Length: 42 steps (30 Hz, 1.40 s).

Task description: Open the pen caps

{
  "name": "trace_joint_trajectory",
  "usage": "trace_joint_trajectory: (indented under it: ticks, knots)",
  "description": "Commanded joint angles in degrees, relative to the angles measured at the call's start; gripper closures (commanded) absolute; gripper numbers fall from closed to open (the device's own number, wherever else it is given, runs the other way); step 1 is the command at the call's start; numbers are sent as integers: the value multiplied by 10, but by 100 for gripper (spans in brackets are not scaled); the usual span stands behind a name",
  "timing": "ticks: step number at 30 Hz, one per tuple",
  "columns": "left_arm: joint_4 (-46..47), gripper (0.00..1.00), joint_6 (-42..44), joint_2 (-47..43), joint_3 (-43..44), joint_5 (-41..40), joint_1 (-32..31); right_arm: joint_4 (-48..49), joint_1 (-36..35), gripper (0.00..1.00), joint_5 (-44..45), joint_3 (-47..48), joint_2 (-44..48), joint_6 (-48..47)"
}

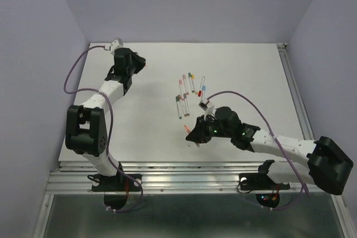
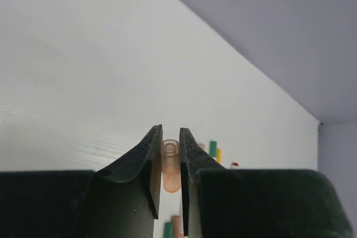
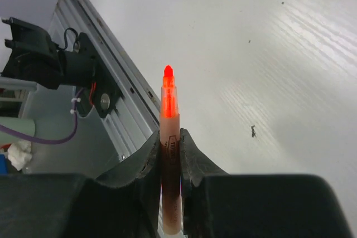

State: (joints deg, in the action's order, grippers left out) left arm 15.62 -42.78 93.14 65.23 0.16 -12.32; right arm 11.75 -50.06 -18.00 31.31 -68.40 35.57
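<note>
The left gripper will turn its fingers down and lower to release the orange cap (image 2: 170,163) there, since the tabletop below is bare and clear of the loose pens.
My left gripper (image 1: 138,63) is at the far left of the table, shut on a small translucent orange pen cap (image 2: 170,163) that stands between its fingers with its hollow end pointing outward. My right gripper (image 1: 194,135) hovers near the front of the table, shut on a white pen (image 3: 169,121). That pen's bare orange tip (image 3: 168,73) sticks out past the fingertips, with no cap on it. Several more pens (image 1: 188,90) with coloured caps lie loose in the middle of the table. A green pen cap (image 2: 213,147) and a yellow one (image 2: 218,155) show beyond the left fingers.
A metal rail (image 3: 114,101) runs along the table's near edge, below the right gripper, with the arm bases (image 1: 114,181) bolted to it. Purple cables (image 1: 72,73) loop from both arms. Small ink marks (image 3: 254,132) dot the white table (image 1: 150,110). Walls close in the back and sides.
</note>
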Motion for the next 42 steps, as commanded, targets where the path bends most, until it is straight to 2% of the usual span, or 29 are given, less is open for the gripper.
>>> trace_joint_trajectory:
  ticks: [1,3,6,7,8,10,11,15,17,18,19,22,25,28,30,33,35,36,39,42]
  knots:
    - [-40,100,69,0,44,-39,5,-39,8,99,71,15,36,4]
    - [-64,100,108,25,72,-21,12,-79,18,99,102,37,35,-13]
    - [-177,100,223,87,176,-18,19,-137,95,99,158,95,3,-26]
    - [-206,100,243,108,176,-24,19,-152,95,99,167,107,-11,-30]
    - [-231,100,263,148,223,-43,19,-175,146,99,171,118,-24,-39]
    - [-291,100,292,186,264,-74,19,-190,200,99,176,146,-58,-50]
    - [-302,100,313,218,295,-100,20,-195,242,99,196,173,-93,-68]
    - [-321,100,339,266,330,-110,26,-197,311,99,263,235,-198,-107]
    - [-321,96,345,281,341,-111,27,-191,346,99,265,263,-241,-122]
    - [-325,89,349,288,349,-119,28,-192,365,99,270,294,-284,-127]
    - [-325,84,350,291,350,-121,28,-199,374,99,268,312,-310,-130]
    - [-328,77,356,305,359,-123,30,-234,386,99,301,383,-387,-142]
    - [-329,74,357,316,364,-133,31,-239,386,99,332,415,-421,-147]
    - [-335,71,356,324,369,-135,33,-231,387,98,322,415,-437,-148]
    - [-335,63,357,325,370,-135,33,-223,386,88,321,409,-436,-148]
    - [-335,54,355,322,365,-130,34,-228,386,83,329,408,-433,-150]
    - [-330,46,355,321,358,-123,35,-234,386,77,337,408,-431,-147]
    - [-330,43,352,321,358,-119,35,-234,386,69,336,407,-429,-148]
    - [-330,38,352,318,356,-114,36,-237,386,64,335,403,-422,-149]
    - [-328,30,351,306,347,-108,37,-241,386,49,328,401,-416,-150]
